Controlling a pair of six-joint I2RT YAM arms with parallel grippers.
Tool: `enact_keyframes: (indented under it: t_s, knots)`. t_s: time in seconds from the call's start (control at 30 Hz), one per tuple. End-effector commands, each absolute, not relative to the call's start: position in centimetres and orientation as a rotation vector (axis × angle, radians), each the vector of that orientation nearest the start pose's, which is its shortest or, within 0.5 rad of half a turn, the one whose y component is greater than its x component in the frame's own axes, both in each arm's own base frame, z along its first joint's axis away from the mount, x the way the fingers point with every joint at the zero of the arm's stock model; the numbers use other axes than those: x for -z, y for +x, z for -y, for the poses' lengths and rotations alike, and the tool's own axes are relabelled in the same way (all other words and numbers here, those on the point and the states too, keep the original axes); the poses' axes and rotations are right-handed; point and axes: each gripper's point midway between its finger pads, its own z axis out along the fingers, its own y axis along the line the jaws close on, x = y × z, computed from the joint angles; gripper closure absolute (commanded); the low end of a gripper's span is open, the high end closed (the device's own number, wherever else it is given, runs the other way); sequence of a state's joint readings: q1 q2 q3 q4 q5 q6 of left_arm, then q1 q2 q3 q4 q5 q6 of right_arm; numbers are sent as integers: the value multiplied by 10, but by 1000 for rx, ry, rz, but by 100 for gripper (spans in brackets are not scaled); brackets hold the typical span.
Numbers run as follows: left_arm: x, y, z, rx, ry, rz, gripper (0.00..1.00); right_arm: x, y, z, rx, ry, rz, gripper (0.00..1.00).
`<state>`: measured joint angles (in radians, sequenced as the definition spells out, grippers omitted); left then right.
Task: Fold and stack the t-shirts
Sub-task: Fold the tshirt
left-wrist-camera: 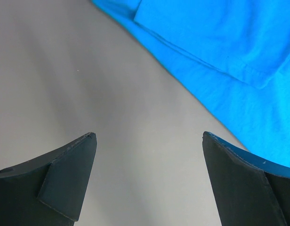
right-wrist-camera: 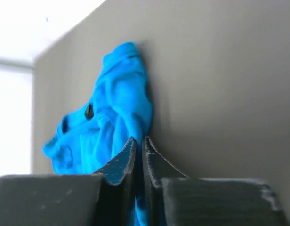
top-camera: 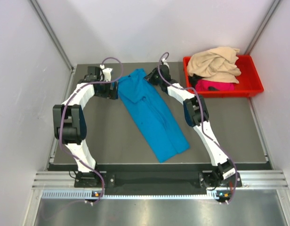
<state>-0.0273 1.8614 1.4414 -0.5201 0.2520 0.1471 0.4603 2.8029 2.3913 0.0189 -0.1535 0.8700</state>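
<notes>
The shirt's nearest corner (top-camera: 161, 160) lies uncovered, back from my left gripper and to its right in the top view, so my left gripper needs to move back and down onto it next.
The turquoise-blue t-shirt (top-camera: 152, 113) lies as a long folded strip slanting from the far middle of the table toward the near right. My right gripper (top-camera: 151, 76) is at its far right corner, shut on a pinch of the blue cloth (right-wrist-camera: 121, 113). My left gripper (top-camera: 113, 89) is at the shirt's far left edge, open and empty over the bare table, with the blue cloth (left-wrist-camera: 220, 52) just beyond its fingers. The beige-tan t-shirt (top-camera: 214, 63) lies crumpled on top of the magenta-pink t-shirt (top-camera: 214, 85) at the far right.
A red plastic bin (top-camera: 251, 82) at the far right corner holds the beige and pink shirts. The grey table top (top-camera: 107, 136) is bounded by white walls at the left, back and right. The arm bases stand on a rail at the near edge.
</notes>
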Motion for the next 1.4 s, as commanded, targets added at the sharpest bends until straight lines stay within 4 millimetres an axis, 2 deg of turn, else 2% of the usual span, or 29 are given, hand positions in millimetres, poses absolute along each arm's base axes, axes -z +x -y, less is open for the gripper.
enact_keyframes:
  t_s: [0.0,0.1,0.13,0.17,0.23,0.3,0.33,0.37,0.43,0.47,0.57,0.6,0.63,0.7,0.73,0.77,0.8,0.83,0.9,0.93,0.97,1.0,1.03,1.07,1.1,1.17,1.2,1.3,1.37]
  knots:
    - [-112,460,55,298,327,-2421,1,-46,645,-381,-1087,508,-1966,100]
    - [-110,460,56,302,325,-2429,1,-55,660,-368,-1088,639,-1878,100]
    - [-107,458,57,311,326,-2441,1,-67,662,-364,-1097,658,-1855,100]
    - [-107,457,57,317,328,-2444,1,-58,669,-345,-1029,743,-1833,100]
    - [-106,455,64,363,352,-2446,1,-60,673,-325,-969,810,-1807,100]
    - [-107,452,71,400,368,-2451,1,-67,675,-296,-884,897,-1770,100]
    - [-108,451,76,424,385,-2450,1,-89,674,-287,-874,917,-1734,100]
    - [-107,447,80,437,399,-2464,1,-74,672,-267,-802,974,-1730,100]
    - [-107,440,97,458,495,-2459,5,-88,669,-251,-763,1002,-1699,100]
    - [-106,432,106,471,542,-2465,6,-82,667,-239,-722,1022,-1699,100]
    - [-106,408,146,508,774,-2413,12,-77,666,-223,-683,1046,-1716,100]
    - [-100,392,166,522,895,-2390,12,-76,667,-222,-691,1041,-1722,100]
    - [-104,383,177,531,957,-2357,13,-78,668,-222,-703,1031,-1722,100]
    - [-94,354,204,568,1145,-2299,13,-77,667,-226,-743,975,-1768,92]
    - [-98,344,212,571,1201,-2258,12,-83,667,-228,-765,950,-1777,84]
    - [-97,334,220,578,1257,-2230,12,-83,664,-231,-788,901,-1813,66]
    - [-94,316,232,596,1348,-2178,10,-85,661,-231,-790,879,-1830,60]
    - [-93,307,238,617,1386,-2153,10,-98,658,-232,-788,828,-1836,56]
    - [-89,281,253,699,1485,-2087,9,-103,650,-232,-775,773,-1871,50]
    - [-89,276,259,714,1511,-2046,8,-120,647,-231,-765,720,-1870,48]
    - [-88,269,264,728,1539,-2013,8,-123,642,-232,-767,689,-1888,46]
    - [-79,252,270,743,1616,-1970,7,-126,638,-231,-755,666,-1906,44]
    - [-86,246,277,747,1646,-1888,2,-142,633,-229,-756,618,-1907,43]
    - [-87,240,282,743,1679,-1828,1,-150,630,-228,-754,597,-1910,41]
    - [-82,221,284,740,1748,-1750,1,-155,625,-227,-750,581,-1923,41]
    - [-78,214,290,711,1791,-1666,1,-175,615,-225,-778,519,-1926,40]
    - [-69,205,292,700,1839,-1647,1,-177,610,-223,-780,506,-1942,40]
    - [-50,192,294,645,1934,-1600,1,-207,595,-222,-819,427,-1942,40]
    - [-38,177,295,621,2003,-1559,1,-208,586,-222,-806,382,-1980,40]
